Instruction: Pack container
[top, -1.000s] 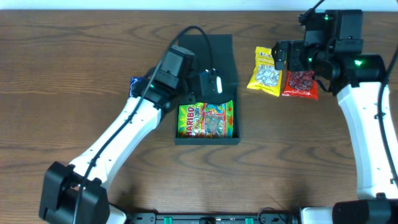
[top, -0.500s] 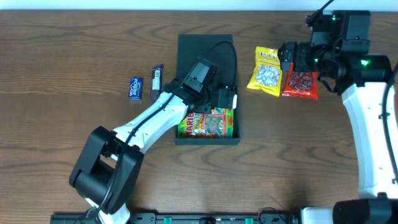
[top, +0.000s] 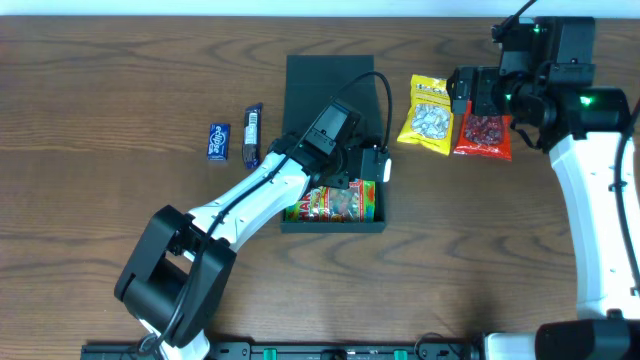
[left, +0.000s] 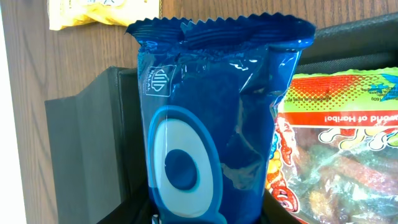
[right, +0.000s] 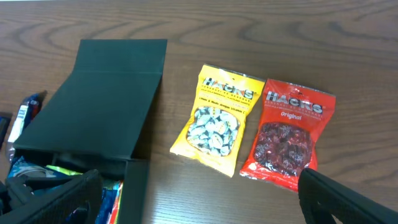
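The red Hacks packet's middle (top: 486, 124) (right: 286, 129) lies below my right gripper, to the right in its wrist view, so next my right gripper should shift there and descend onto it.
The dark teal container (top: 331, 226) lies mid-table with its flap lid (top: 330, 85) open at the back; it also shows in the right wrist view (right: 106, 93). A Haribo packet (top: 335, 203) lies inside it. My left gripper (top: 348, 165) hangs over the box, shut on a shiny blue snack packet (left: 211, 112), which it holds face up next to the Haribo packet (left: 342, 143). My right gripper (top: 470, 92) is open and empty above a yellow Hacks packet (top: 428, 115) and a red Hacks packet (top: 483, 135).
A small blue packet (top: 218, 141) and a dark bar (top: 252, 135) lie on the wood left of the box. The two Hacks packets (right: 221, 118) (right: 286, 134) lie side by side to the right of the box.
My left arm has come down and to the right over the box, carrying the blue packet, then edged a little further right. The right arm has barely moved.
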